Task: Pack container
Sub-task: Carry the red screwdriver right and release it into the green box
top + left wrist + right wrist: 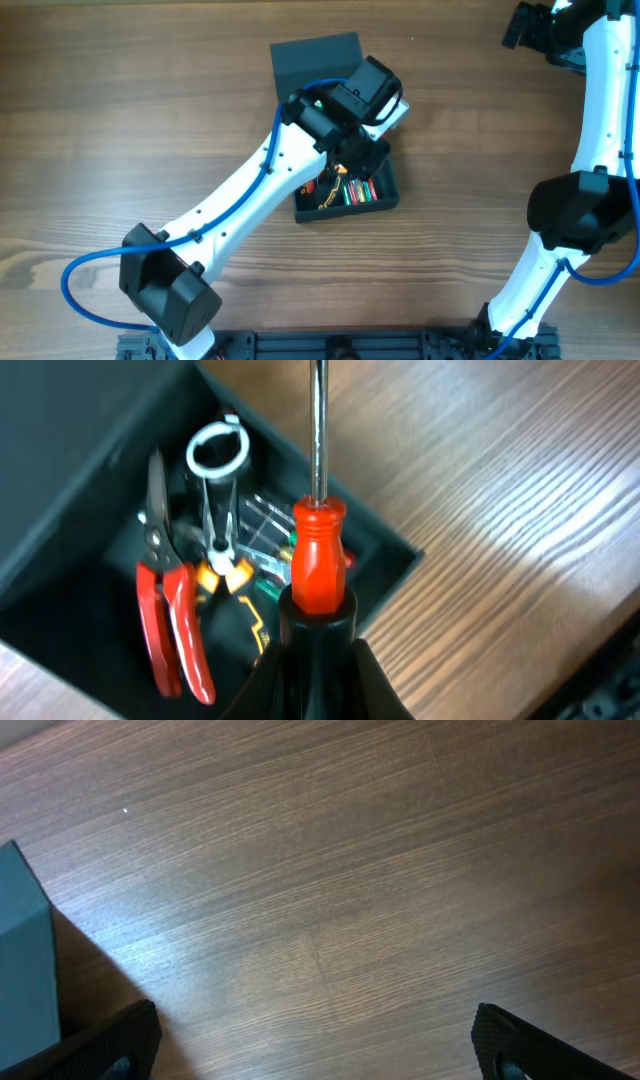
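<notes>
My left gripper moves down and releases the screwdriver next. The handle of the screwdriver (319,555) still hangs above the open space in the box beside the yellow-handled pliers.
The dark teal-grey container (345,211) sits open at mid-table, its flat lid (315,60) laid back behind it. My left gripper (352,150) hangs over the box, shut on the handle of a red-handled screwdriver (319,555) whose steel shaft points away across the box's rim (390,543) and over the table. Inside the box lie red-handled snips (170,622), yellow-handled pliers (220,558) and some small green and red pieces (358,190). My right gripper (535,30) is far off at the table's back right, open over bare wood (315,1050).
A white ring-shaped part (217,448) lies in the box near its far wall. A teal-grey surface (25,960) shows at the left edge of the right wrist view. The left arm (240,200) crosses the table diagonally from the front left.
</notes>
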Robot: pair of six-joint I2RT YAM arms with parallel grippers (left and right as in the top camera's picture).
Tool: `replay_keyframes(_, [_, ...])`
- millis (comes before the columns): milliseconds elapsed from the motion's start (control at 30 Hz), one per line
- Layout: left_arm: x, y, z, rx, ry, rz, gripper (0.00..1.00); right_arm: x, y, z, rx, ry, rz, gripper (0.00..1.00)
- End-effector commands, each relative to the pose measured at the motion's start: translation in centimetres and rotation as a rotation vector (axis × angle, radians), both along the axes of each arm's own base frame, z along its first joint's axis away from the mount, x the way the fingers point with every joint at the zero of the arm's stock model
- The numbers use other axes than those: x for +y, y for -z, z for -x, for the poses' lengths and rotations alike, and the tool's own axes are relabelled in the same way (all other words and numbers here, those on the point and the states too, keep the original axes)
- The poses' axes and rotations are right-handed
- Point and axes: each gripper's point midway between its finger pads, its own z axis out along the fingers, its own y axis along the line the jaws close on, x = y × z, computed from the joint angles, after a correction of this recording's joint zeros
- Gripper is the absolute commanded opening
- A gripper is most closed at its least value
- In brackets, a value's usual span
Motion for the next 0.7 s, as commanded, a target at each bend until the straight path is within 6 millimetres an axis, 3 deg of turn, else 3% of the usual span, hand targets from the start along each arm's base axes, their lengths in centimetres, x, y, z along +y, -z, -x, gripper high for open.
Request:
replay_keyframes(0, [1.1, 3.5, 0.8, 0.069, 0.01, -0.088, 0.06, 0.3, -1.8, 0.0, -0.046, -0.015, 0.008, 1.0])
replay_keyframes(233, [3.9, 11.7, 3.1, 0.234, 0.001, -0.242, 0.06, 0.3, -1.8, 0.0, -0.046, -0.015, 0.008, 1.0])
replay_keyframes(300, [4.6, 12.7, 3.0, 0.246, -0.013, -0.249, 0.07, 0.3, -1.8, 0.0, -0.046, -0.015, 0.008, 1.0])
replay_keyframes(333, [4.9, 12.9, 2.6, 0.244, -0.027, -0.245, 0.12, 0.3, -1.8, 0.0, -0.046, -0.015, 0.008, 1.0])
replay_keyframes(367, [5.3, 12.9, 2.1, 0.243, -0.044, -0.24, 0.23, 0.3, -1.8, 0.0, -0.046, -0.015, 0.008, 1.0])
replay_keyframes(500, [6.7, 12.8, -0.1, 0.225, -0.109, -0.21, 0.18, 0.3, -1.8, 0.0, -0.046, -0.015, 0.008, 1.0])
replay_keyframes(533, [6.9, 12.8, -0.5, 0.222, -0.12, -0.205, 0.23, 0.3, -1.8, 0.0, -0.046, -0.015, 0.008, 1.0])
replay_keyframes(567, [7.1, 12.8, -0.6, 0.222, -0.125, -0.205, 0.51, 0.3, -1.8, 0.0, -0.046, -0.015, 0.008, 1.0])
replay_keyframes(600, [7.1, 12.8, -0.6, 0.222, -0.125, -0.205, 0.57, 0.3, -1.8, 0.0, -0.046, -0.015, 0.008, 1.0])
replay_keyframes(633, [6.8, 12.8, -0.4, 0.226, -0.118, -0.197, 0.82, 0.3, -1.8, 0.0, -0.046, -0.015, 0.008, 1.0])
replay_keyframes(667, [6.5, 12.7, -0.2, 0.234, -0.113, -0.185, 0.84, 0.3, -1.8, 0.0, -0.046, -0.015, 0.008, 1.0])
